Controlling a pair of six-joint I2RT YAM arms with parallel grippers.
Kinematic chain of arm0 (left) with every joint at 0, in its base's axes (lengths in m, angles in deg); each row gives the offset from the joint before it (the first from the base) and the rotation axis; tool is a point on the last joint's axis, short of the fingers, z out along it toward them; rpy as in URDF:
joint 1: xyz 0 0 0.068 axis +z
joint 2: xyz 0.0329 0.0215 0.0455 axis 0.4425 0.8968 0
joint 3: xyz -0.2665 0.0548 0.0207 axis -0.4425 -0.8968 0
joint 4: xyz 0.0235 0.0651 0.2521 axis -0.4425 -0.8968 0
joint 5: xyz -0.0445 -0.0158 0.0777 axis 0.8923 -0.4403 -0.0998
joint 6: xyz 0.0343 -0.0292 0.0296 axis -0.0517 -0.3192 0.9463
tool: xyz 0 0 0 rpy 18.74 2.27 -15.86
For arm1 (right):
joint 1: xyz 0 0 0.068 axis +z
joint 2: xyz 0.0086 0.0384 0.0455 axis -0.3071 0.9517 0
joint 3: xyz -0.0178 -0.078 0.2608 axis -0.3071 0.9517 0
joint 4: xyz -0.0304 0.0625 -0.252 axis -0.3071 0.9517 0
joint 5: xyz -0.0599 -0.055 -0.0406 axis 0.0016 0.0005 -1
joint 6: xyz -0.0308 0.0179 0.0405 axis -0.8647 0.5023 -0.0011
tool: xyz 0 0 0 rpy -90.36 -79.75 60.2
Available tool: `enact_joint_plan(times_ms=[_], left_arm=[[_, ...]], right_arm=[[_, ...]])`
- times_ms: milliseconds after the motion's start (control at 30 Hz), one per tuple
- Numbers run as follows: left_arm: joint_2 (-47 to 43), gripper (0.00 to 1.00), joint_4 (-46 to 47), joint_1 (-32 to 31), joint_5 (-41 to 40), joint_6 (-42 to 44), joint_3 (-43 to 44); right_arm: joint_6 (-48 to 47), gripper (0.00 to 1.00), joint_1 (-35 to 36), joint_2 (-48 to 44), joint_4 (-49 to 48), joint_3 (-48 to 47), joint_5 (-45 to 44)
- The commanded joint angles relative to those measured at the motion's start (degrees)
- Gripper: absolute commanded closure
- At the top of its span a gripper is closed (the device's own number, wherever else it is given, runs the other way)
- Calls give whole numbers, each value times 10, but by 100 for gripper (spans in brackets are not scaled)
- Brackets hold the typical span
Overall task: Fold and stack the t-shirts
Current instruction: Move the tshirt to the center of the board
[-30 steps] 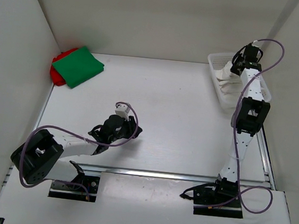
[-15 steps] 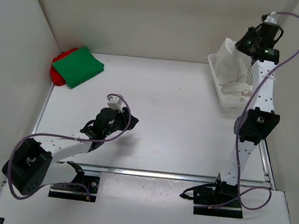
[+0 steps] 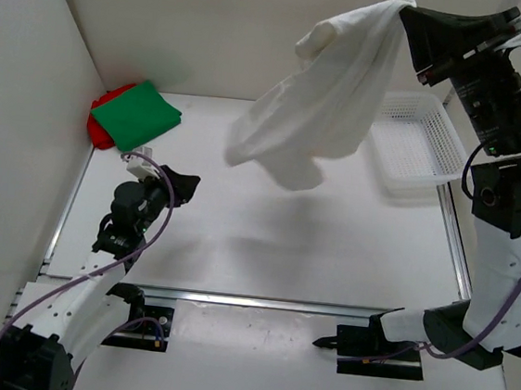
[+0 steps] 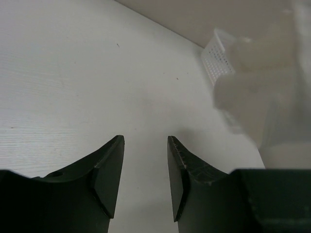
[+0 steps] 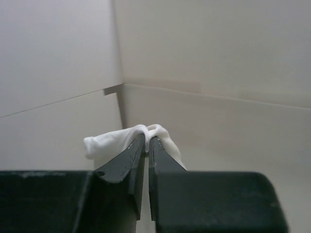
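The white t-shirt hangs above the table. Next I should bring my right gripper down to the left in the top view onto the table beside the basket and release.
High over the table's back right, my right gripper is shut on a bunched edge of the white t-shirt. The shirt hangs down and to the left, clear of the table. The green t-shirt lies folded on top of the red t-shirt in the back left corner. My left gripper hovers low over the left part of the table, open, nothing between its fingers. In the left wrist view the white t-shirt shows blurred at the right.
A white mesh basket stands at the back right of the table, with nothing showing in it. White walls close in the table on the left, back and right. Both arm bases sit at the near edge.
My right arm has risen steeply and pulled the white t-shirt up out of the basket. My left arm has swung left and toward the back, its jaws a little wider.
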Motion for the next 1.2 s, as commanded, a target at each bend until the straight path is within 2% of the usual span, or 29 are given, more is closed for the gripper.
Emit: enact_joint_plan(times_ms=[0, 133, 233, 333, 400, 433, 533, 633, 667, 700, 733, 767, 800, 833, 867, 933, 967, 1000, 1100, 1167], left_arm=[[-38, 48, -51, 24, 20, -1, -8], [-58, 49, -68, 66, 31, -8, -3], [-68, 49, -79, 82, 33, -10, 1], [-70, 49, -83, 91, 35, -11, -6], [-58, 49, -77, 93, 40, -10, -15], [-55, 49, -72, 90, 37, -13, -16], [-42, 49, -66, 57, 15, -14, -26], [-20, 49, -79, -42, -59, 12, -20], [-6, 49, -79, -56, -87, 17, -17], [19, 49, -71, -71, -90, 15, -16], [28, 49, -60, -72, -78, 11, -17], [55, 50, -54, -78, -63, 3, -16], [81, 50, -45, -88, -61, 2, -15], [104, 50, -48, -103, -62, 3, -6], [115, 51, -62, -115, -65, 10, 3], [142, 51, -65, -167, -83, 22, 3], [148, 48, -58, -182, -91, 30, -3], [164, 45, -54, -198, -92, 27, 0], [227, 41, -31, -212, -61, 24, 20], [270, 40, -25, -231, -67, 25, 38]], right_arm=[[14, 100, 18, -7, -79, 57, 14], [52, 100, -27, -35, -125, 162, 58], [125, 100, -87, -55, -215, 380, 129], [140, 100, -85, -36, -302, 540, 128], [133, 100, -62, 6, -311, 569, 85], [116, 100, -46, 49, -307, 558, 72], [115, 100, -57, 163, -254, 500, 60], [129, 90, -83, 209, -183, 446, 86], [122, 80, -81, 199, -185, 447, 66], [111, 60, -70, 191, -160, 446, 21], [91, 50, -55, 177, -125, 446, -26], [73, 35, -44, 160, -115, 447, -50], [68, 36, -24, 138, -101, 457, -97], [56, 30, 3, 120, -103, 493, -136], [53, 32, 34, 90, -100, 544, -155], [53, 45, 77, 41, -137, 635, -212], [64, 58, 103, 11, -144, 698, -222], [70, 64, 114, -17, -161, 755, -238], [104, 68, 122, -80, -195, 864, -253], [116, 70, 82, -106, -207, 914, -221]])
